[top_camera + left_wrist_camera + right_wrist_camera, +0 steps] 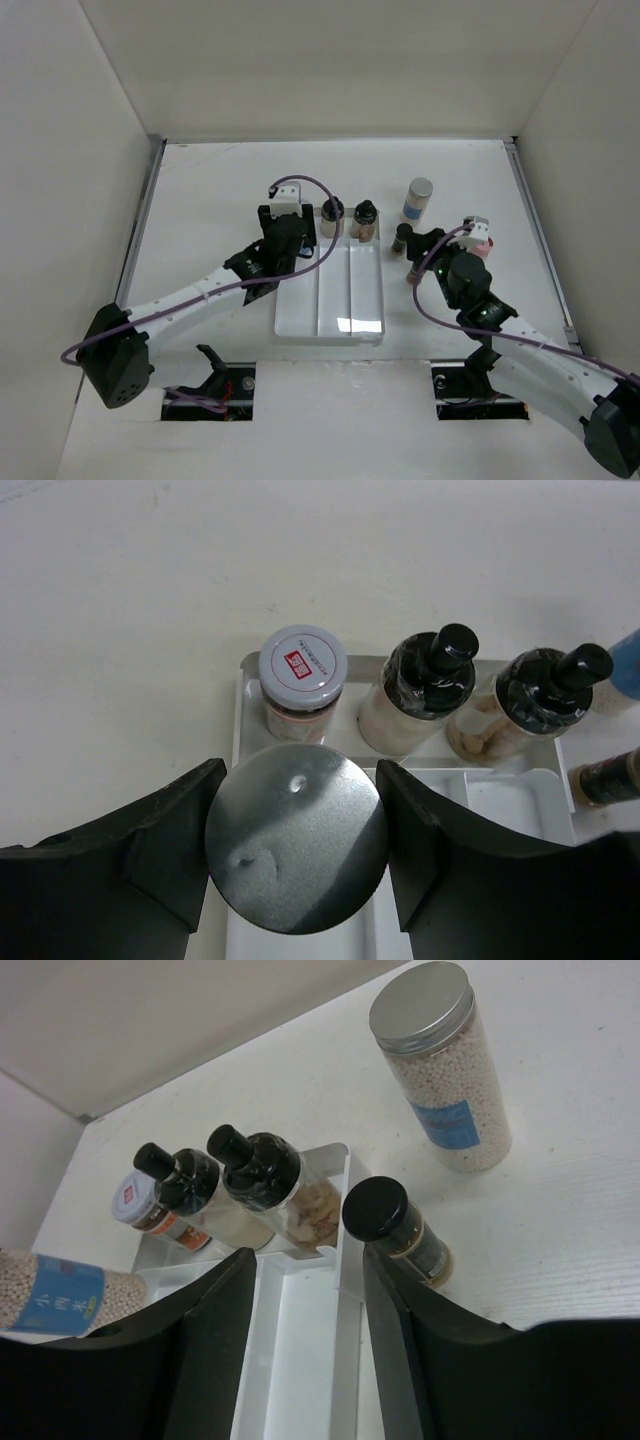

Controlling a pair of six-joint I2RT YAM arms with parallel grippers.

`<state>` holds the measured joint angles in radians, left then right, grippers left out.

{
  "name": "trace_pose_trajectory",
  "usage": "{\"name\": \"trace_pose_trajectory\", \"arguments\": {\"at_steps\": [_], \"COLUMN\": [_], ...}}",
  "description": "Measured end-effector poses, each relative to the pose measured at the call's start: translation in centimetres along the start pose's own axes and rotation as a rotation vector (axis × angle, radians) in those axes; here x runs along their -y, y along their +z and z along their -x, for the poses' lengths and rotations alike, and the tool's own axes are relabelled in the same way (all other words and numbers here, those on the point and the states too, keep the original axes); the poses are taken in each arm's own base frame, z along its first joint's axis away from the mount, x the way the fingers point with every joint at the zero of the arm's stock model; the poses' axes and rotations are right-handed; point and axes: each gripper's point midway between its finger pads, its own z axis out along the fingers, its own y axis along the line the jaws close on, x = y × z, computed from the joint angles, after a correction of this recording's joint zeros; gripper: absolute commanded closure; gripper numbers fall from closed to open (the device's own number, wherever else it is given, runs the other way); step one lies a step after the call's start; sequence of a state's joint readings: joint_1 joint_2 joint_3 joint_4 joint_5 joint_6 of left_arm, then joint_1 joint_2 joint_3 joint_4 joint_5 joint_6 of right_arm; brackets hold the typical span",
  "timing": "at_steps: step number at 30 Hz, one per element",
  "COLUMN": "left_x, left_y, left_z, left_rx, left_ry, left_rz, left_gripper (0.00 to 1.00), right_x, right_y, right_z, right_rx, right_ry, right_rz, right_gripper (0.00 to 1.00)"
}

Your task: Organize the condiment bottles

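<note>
The left gripper lowers the silver-capped bottle onto the bottom of the tray's lane beside the red-and-white-capped jar next. It releases the bottle there, because that lane is still empty.
My left gripper is shut on a silver-capped bottle over the left lane of the clear tray. The bottle's blue label also shows in the right wrist view. At the tray's back end stand a red-and-white-capped jar and two black-capped bottles. My right gripper is open and empty over the table to the right of the tray. A small black-capped jar stands on the table just outside its right finger. A second silver-capped bottle stands farther back.
In the top view the tray lies in the middle, with the left gripper at its back left and the right gripper at its right. A pink-capped bottle shows beside the right wrist. White walls close in the table.
</note>
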<state>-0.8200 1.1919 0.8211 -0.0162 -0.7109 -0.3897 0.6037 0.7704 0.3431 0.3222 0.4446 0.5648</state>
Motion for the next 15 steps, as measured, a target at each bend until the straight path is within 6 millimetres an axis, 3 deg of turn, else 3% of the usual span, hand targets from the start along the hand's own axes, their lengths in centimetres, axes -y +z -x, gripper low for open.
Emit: {"name": "trace_pose_trajectory", "arguments": {"at_steps": [4, 9, 11, 15], "left_x": [0.6, 0.3, 0.4, 0.4], "left_y": [1.3, 2.1, 2.3, 2.4], "left_z": [-2.8, -5.7, -5.6, -5.5], "left_rx": [-0.048, -0.088, -0.068, -0.032], "left_ry": [0.035, 0.072, 0.065, 0.045], "left_rz": [-0.009, -0.002, -0.002, 0.001], "left_gripper": [0.61, 0.55, 0.46, 0.18], "right_x": [0.2, -0.6, -1.2, -2.3], "right_y": [0.1, 0.5, 0.9, 2.2], "right_z": [0.0, 1.0, 1.6, 2.8], "right_rx": [0.002, 0.015, 0.021, 0.023], "right_ry": [-0.009, -0.019, -0.024, -0.063], "right_rz": [-0.013, -0.01, -0.009, -0.018], "right_gripper": [0.25, 0.11, 0.07, 0.0]}}
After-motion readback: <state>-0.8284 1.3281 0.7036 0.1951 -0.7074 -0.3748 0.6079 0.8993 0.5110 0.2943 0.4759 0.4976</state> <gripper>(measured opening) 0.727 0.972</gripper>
